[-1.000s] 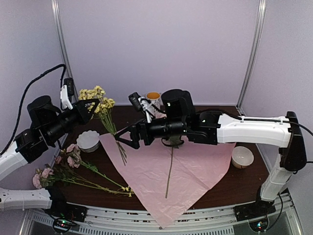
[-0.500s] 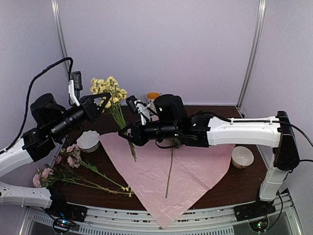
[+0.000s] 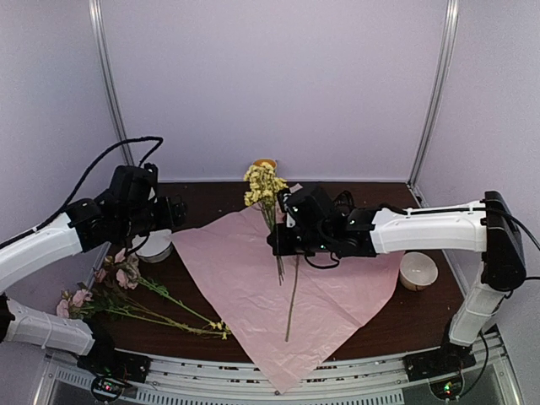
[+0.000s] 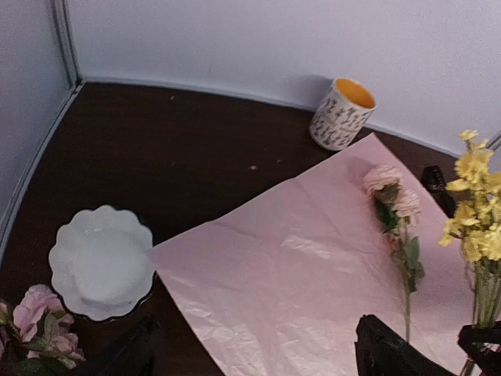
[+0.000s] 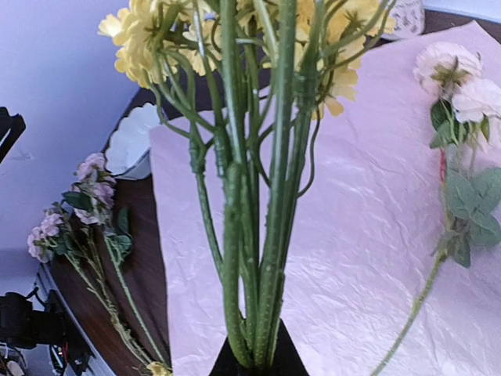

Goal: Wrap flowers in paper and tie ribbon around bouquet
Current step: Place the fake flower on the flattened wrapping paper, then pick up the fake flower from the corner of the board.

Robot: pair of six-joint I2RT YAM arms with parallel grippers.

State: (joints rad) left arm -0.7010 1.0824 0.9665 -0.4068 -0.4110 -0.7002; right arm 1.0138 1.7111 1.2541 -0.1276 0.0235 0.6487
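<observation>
The stem by the pink flowers' blooms gets my left gripper back and down onto it next, since the flowers still lie off the paper beside the white bowl.
My right gripper (image 3: 277,241) is shut on the green stems of a bunch of yellow flowers (image 3: 263,184), holding it upright over the lilac-pink paper (image 3: 253,287). In the right wrist view the stems (image 5: 254,258) rise straight out of the shut gripper (image 5: 254,356). One pink flower (image 3: 293,295) lies on the paper, blooms toward the back (image 4: 395,205). More flowers (image 3: 118,287) lie on the table at the left. My left gripper (image 3: 174,211) is open and holds nothing, back at the left; its fingertips (image 4: 387,352) frame the paper (image 4: 297,266). A black ribbon lies by the paper's back right edge.
A white scalloped bowl (image 3: 153,245) sits by the paper's left corner, also in the left wrist view (image 4: 100,262). A second small bowl (image 3: 418,270) stands at the right. A patterned mug (image 4: 342,113) stands near the back wall.
My left gripper opened, let go of the yellow bunch and drew back left. My right gripper shut on the stems and carried the bunch right, over the paper.
</observation>
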